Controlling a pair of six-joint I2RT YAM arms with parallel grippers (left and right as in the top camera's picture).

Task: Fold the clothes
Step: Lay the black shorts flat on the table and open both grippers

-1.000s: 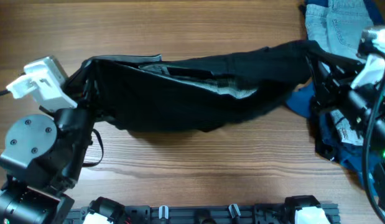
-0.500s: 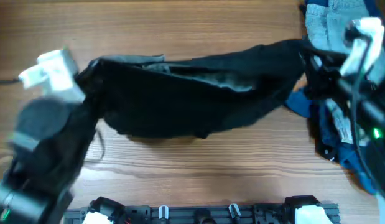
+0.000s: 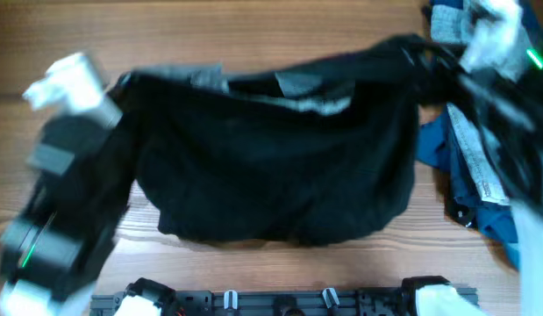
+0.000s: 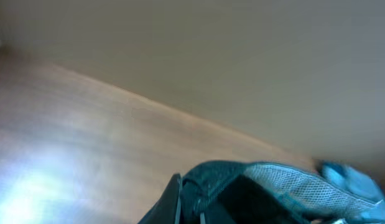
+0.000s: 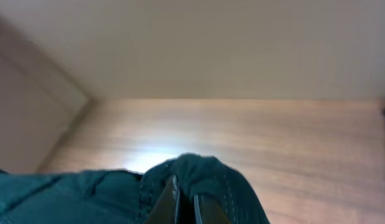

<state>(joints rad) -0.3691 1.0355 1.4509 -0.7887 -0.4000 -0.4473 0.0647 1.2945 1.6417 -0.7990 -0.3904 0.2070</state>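
Note:
I will next lower my left gripper outward and let go of the shorts' corner on the bare far tabletop, since that open wood is below and outward of the gripper.
A black pair of shorts (image 3: 280,167) with a grey mesh lining hangs stretched between my two grippers above the wooden table. My left gripper (image 3: 122,88) is shut on its left corner; the left wrist view shows the fingers (image 4: 189,208) pinching dark fabric (image 4: 260,193). My right gripper (image 3: 429,61) is shut on its right corner; the right wrist view shows the fingers (image 5: 186,205) clamped on a bunched dark hem (image 5: 204,177). The garment's lower edge droops toward the front of the table.
A pile of other clothes lies at the right: light blue jeans (image 3: 451,26) at the back right and a blue garment (image 3: 464,175) with a white label under my right arm. A black rail (image 3: 280,303) runs along the front edge.
Both arms have dipped slightly and moved back with the shorts; the garment now hangs wider and lower, spreading toward the front edge. Both arms are blurred with motion.

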